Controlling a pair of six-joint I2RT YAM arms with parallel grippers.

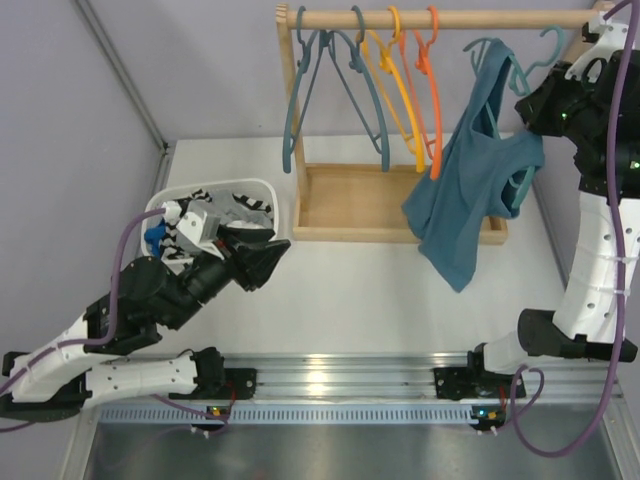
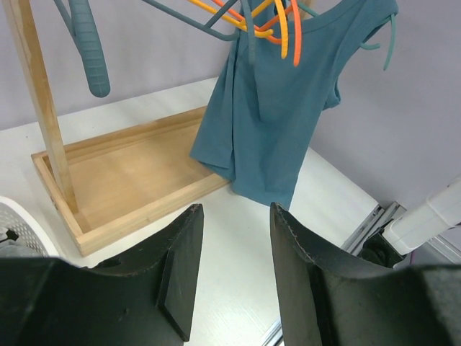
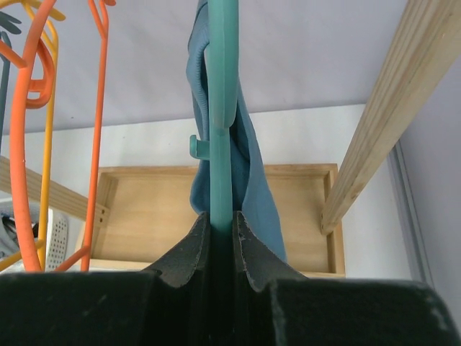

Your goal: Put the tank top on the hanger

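The right gripper will carry the hanger outward onto the rod's bare end by the post [image 1: 556, 19] and release it there, because the hook is still short of the rod.
The teal-blue tank top [image 1: 470, 180] hangs draped on the light teal-green hanger [image 1: 532, 62] at the right end of the rack, its hem dangling over the wooden base's front rim. My right gripper [image 1: 535, 105] is shut on the hanger; the right wrist view shows the hanger bar [image 3: 222, 108] pinched between the fingers [image 3: 191, 249], with the tank top [image 3: 258, 184] behind it. My left gripper [image 1: 268, 255] is open and empty, high over the table by the basket. In the left wrist view it [image 2: 235, 216] faces the tank top [image 2: 274, 115] from a distance.
A wooden rack with a top rod [image 1: 440, 18] and a tray base [image 1: 350, 205] stands at the back. Slate-blue hangers [image 1: 300, 90], a yellow hanger [image 1: 398, 85] and an orange hanger [image 1: 433, 95] hang on it. A white laundry basket [image 1: 265, 188] with clothes sits at the left.
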